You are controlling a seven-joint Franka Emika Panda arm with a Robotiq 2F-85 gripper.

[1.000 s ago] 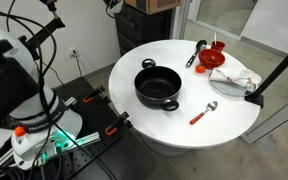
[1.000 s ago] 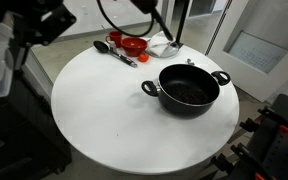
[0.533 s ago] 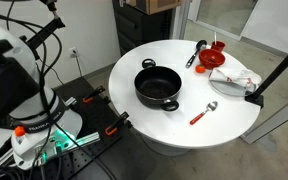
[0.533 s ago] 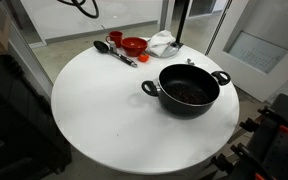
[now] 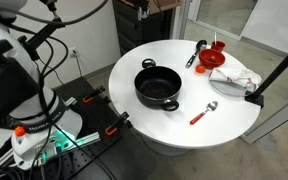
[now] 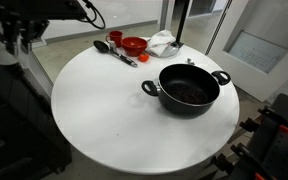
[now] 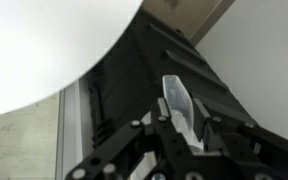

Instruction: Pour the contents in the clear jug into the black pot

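The clear jug hangs beyond the table's edge, so it swings in over the white table with my gripper next and lowers to the bare table (image 5: 175,51) beside the black ladle.
In the wrist view my gripper (image 7: 184,122) is shut on the clear jug (image 7: 177,100), a small transparent vessel standing up between the fingers. It hangs off the table, over dark equipment, beside the white table's rim (image 7: 54,55). The black pot (image 5: 158,88) is wide and fairly deep with two loop handles. It sits near the table's middle and also shows in the other exterior view (image 6: 189,88), with dark contents inside. Part of my arm (image 6: 34,18) shows past the table's edge, far from the pot.
A red bowl (image 5: 215,57) (image 6: 134,45), a black ladle (image 5: 196,52) (image 6: 114,50) and a whitish cloth (image 5: 236,78) sit together at one side of the table. A red-handled spoon (image 5: 203,112) lies near the pot. A black pole (image 5: 279,65) leans over the table.
My arm has swung about beyond the table's edge in the exterior views. The pot and the other things on the table have not moved.
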